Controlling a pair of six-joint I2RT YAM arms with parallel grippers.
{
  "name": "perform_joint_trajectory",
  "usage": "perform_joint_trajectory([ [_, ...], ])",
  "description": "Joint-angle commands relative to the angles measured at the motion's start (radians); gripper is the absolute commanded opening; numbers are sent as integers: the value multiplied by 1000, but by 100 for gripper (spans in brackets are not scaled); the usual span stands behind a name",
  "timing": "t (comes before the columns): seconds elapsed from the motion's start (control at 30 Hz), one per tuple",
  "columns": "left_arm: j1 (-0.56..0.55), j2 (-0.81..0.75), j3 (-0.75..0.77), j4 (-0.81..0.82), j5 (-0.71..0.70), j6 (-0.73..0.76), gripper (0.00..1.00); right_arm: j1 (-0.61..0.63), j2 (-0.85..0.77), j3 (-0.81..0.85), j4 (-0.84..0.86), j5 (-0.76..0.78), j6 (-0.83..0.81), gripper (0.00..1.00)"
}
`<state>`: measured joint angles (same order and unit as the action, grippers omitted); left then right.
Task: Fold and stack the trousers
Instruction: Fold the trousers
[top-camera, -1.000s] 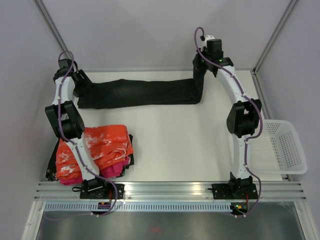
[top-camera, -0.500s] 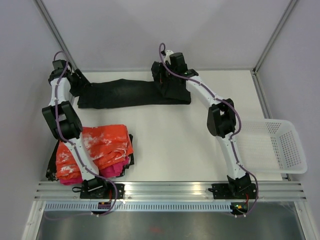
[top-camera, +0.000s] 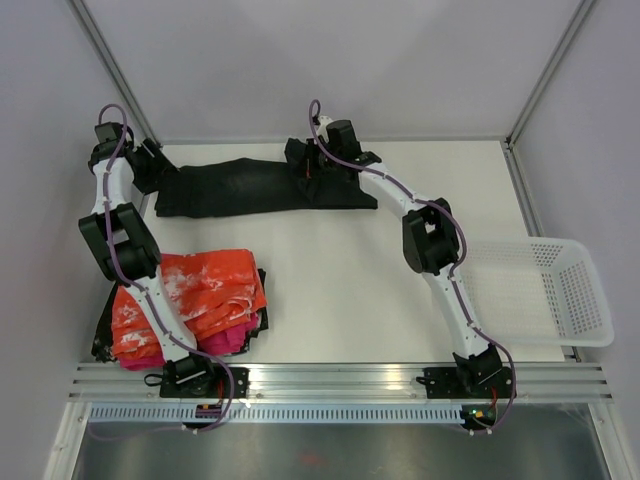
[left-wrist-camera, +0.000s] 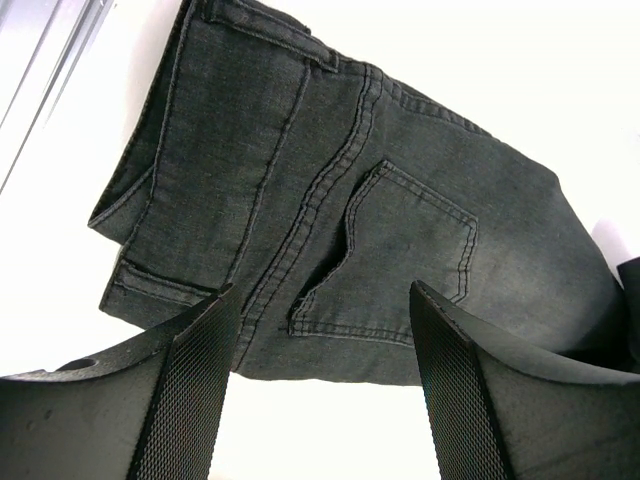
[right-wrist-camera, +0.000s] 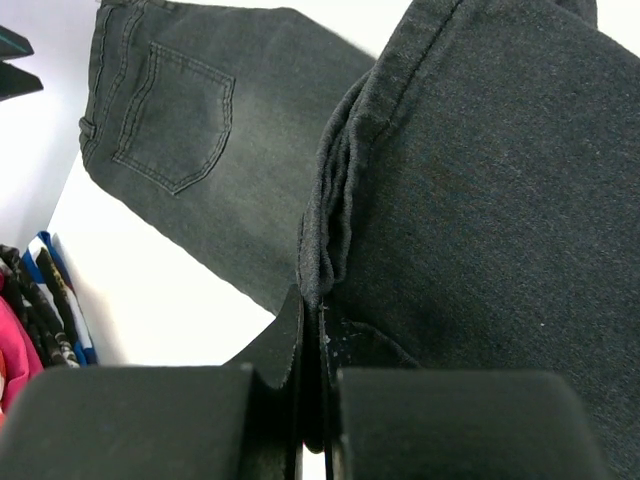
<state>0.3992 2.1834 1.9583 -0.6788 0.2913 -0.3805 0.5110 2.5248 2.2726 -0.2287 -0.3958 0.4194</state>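
My right gripper moves along the trousers toward their waist end next, then releases the leg ends. The fold in the trousers stops short of the back-pocket area (top-camera: 203, 190) (right-wrist-camera: 184, 122).
The black trousers (top-camera: 240, 188) lie along the far side of the table, with the leg ends folded back over the legs. My right gripper (top-camera: 305, 168) is shut on the leg-end fabric above the middle of the trousers. In the right wrist view the jaws (right-wrist-camera: 318, 330) pinch a bunched fold of the trousers (right-wrist-camera: 500, 200). My left gripper (top-camera: 150, 165) is open at the waist end. In the left wrist view its fingers (left-wrist-camera: 190, 390) stand wide apart and empty just short of the trousers' back-pocket area (left-wrist-camera: 400, 230).
A pile with an orange-and-white mottled garment (top-camera: 200, 290) over a magenta-pink one (top-camera: 228, 340) sits at the near left. A white basket (top-camera: 560, 290) stands at the right edge. Frame posts and grey walls close the far side.
My right gripper has carried the leg ends from the far right to the middle, folding the trousers over. My left gripper has drawn back slightly to the left.
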Motion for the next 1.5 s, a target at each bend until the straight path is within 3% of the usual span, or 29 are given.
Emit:
perform_joint_trajectory([
  [0.0,7,12,-6,31,35,-21,73,38,3,41,66,-52,18,0],
  [0.03,7,12,-6,31,40,-21,73,44,8,42,66,-49,16,0],
  [0.1,7,12,-6,33,43,-23,73,50,17,45,60,-38,16,11],
  [0.17,9,10,-6,35,46,-23,73,52,31,65,37,-34,24,0],
  [0.77,10,36,-19,42,60,-29,72,90,15,160,278,-46,119,0],
  [1.1,18,36,-16,47,63,-31,72,139,112,156,172,-49,53,1],
  [1.23,20,33,-21,42,65,-29,72,139,118,206,88,-58,21,56],
  [1.3,21,30,-19,41,72,-29,72,138,70,203,83,-63,12,72],
  [1.33,21,27,-19,42,74,-29,72,138,49,199,86,-63,9,85],
  [1.47,20,21,-10,42,89,-34,72,121,-52,200,114,-46,42,90],
])
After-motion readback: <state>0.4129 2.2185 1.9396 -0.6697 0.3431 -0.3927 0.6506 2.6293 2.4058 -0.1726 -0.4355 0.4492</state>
